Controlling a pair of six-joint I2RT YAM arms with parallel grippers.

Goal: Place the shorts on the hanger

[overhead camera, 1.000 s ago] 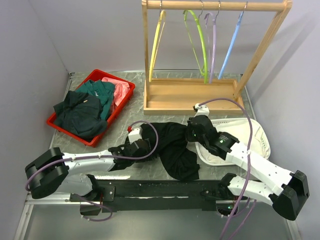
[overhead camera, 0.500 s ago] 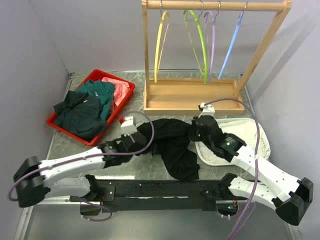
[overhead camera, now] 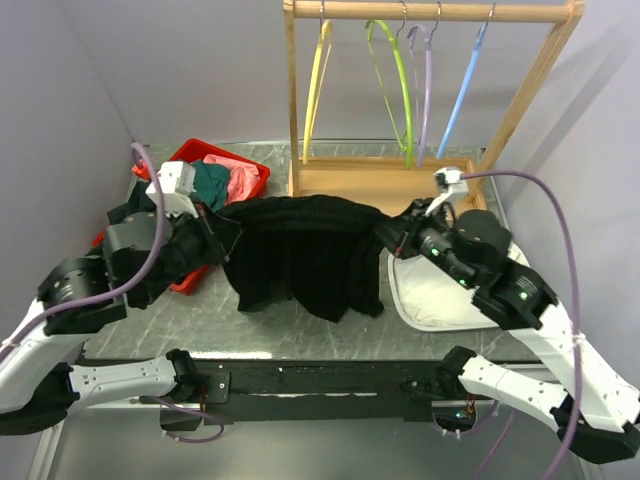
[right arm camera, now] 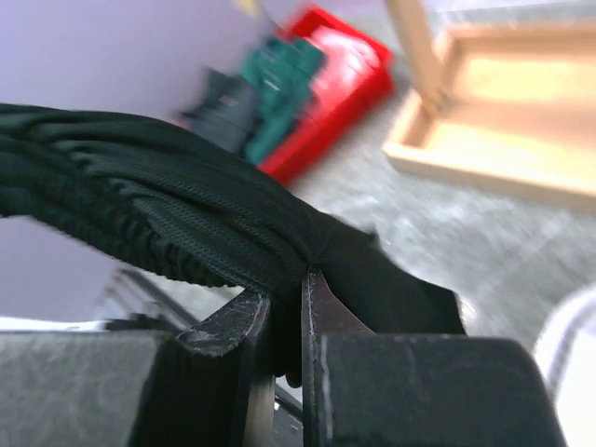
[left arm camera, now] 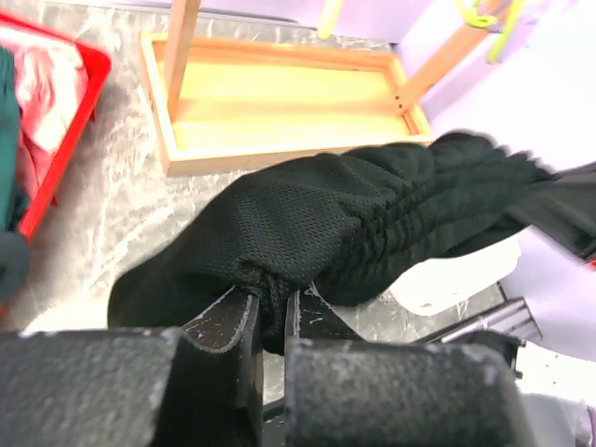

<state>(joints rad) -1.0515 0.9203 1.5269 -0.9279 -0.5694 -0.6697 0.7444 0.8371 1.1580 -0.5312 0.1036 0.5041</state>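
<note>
My left gripper brings the end of the waistband down onto the bare tabletop below the shorts next to release it, since clear space lies beside the red bin.
The black shorts (overhead camera: 300,255) hang stretched in the air between my two grippers, waistband on top and legs drooping toward the table. My left gripper (overhead camera: 222,232) is shut on the left end of the waistband; in the left wrist view the shorts (left arm camera: 354,219) bunch between the jaws of that gripper (left arm camera: 272,303). My right gripper (overhead camera: 388,236) is shut on the right end; the right wrist view shows the shorts (right arm camera: 158,209) pinched in that gripper (right arm camera: 287,284). The light-blue hanger (overhead camera: 462,92) hangs at the right end of the wooden rack (overhead camera: 430,11), behind the shorts.
A red bin (overhead camera: 250,186) with dark green and pink clothes sits at the back left. Yellow (overhead camera: 316,85), bright green (overhead camera: 400,85) and lilac (overhead camera: 427,90) hangers hang on the rack. The rack's wooden base tray (overhead camera: 340,188) lies behind the shorts. A white basket (overhead camera: 440,295) sits under my right arm.
My left gripper closed on the shorts' waistband. Both arms then lifted, raising the shorts off the table and spreading them wide between the grippers.
</note>
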